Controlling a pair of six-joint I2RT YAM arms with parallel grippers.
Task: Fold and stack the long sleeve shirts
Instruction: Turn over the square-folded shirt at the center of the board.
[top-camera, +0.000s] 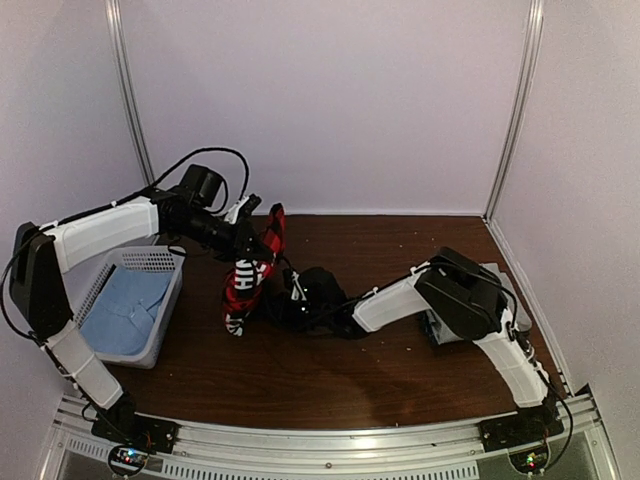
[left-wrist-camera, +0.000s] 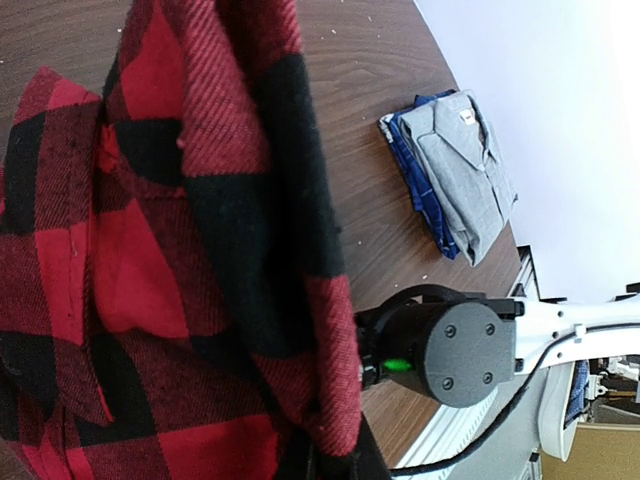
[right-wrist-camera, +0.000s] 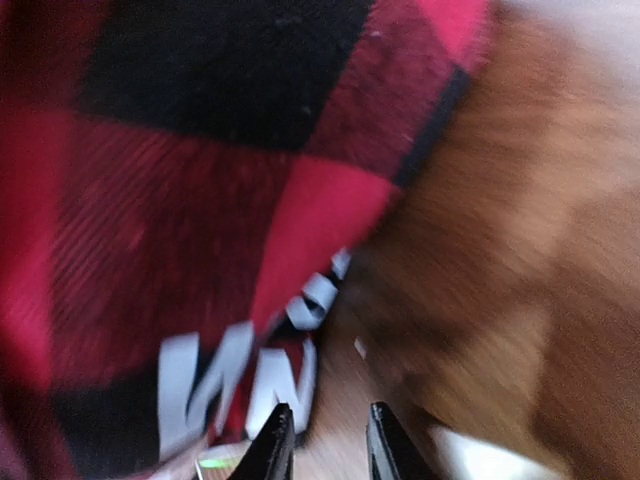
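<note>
My left gripper is above the table's open middle, which lies below on the right in the top view, so next it will come down toward that side and release the flannel shirt.
The red-and-black check flannel shirt hangs bunched in the air over the middle of the table. My left gripper is shut on its top. In the left wrist view the flannel fills the left side and hides most of the jaws. White block letters on its black band show in the blurred right wrist view. My right gripper is low beside the shirt's bottom end, its fingers a little apart with only table between them. The grey collared shirt lies folded at the table's right side.
The grey shirt rests on a folded blue plaid shirt. A white mesh basket at the left holds a light blue cloth. The right arm's dark joint is close to the hanging flannel. Walls close in the table's back and sides.
</note>
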